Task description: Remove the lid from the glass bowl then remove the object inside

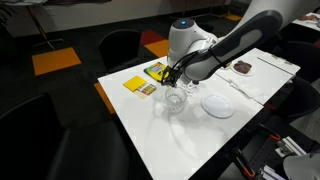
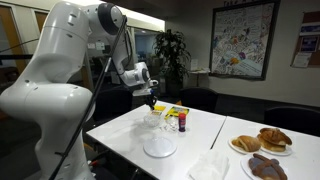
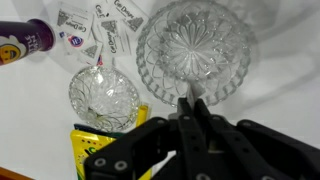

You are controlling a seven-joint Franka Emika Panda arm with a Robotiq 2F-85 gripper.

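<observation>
My gripper holds the pale object, and the bare tabletop is nearer my base. My gripper should move back past the glass bowl (image 3: 195, 50) next, then open above the table to release the object.
The glass bowl (image 3: 195, 50) is clear cut glass and stands open on the white table; it also shows in both exterior views (image 1: 176, 103) (image 2: 152, 121). The white round disc (image 1: 218, 105) lies flat on the table beside it, also seen in an exterior view (image 2: 160, 148). My gripper (image 3: 192, 103) hangs a little above the bowl's near rim (image 1: 175, 76) (image 2: 150, 99). Its fingers are pressed together, with a small thin pale object (image 3: 194, 98) pinched at the tips. What that object is cannot be made out.
A smaller cut-glass dish (image 3: 103, 95) sits beside the bowl. A red-capped purple bottle (image 3: 30, 40), printed sachets (image 3: 100, 30) and yellow packets (image 1: 135, 85) lie nearby. Plates of pastries (image 2: 260, 142) stand further along the table (image 1: 160, 140). Chairs surround it.
</observation>
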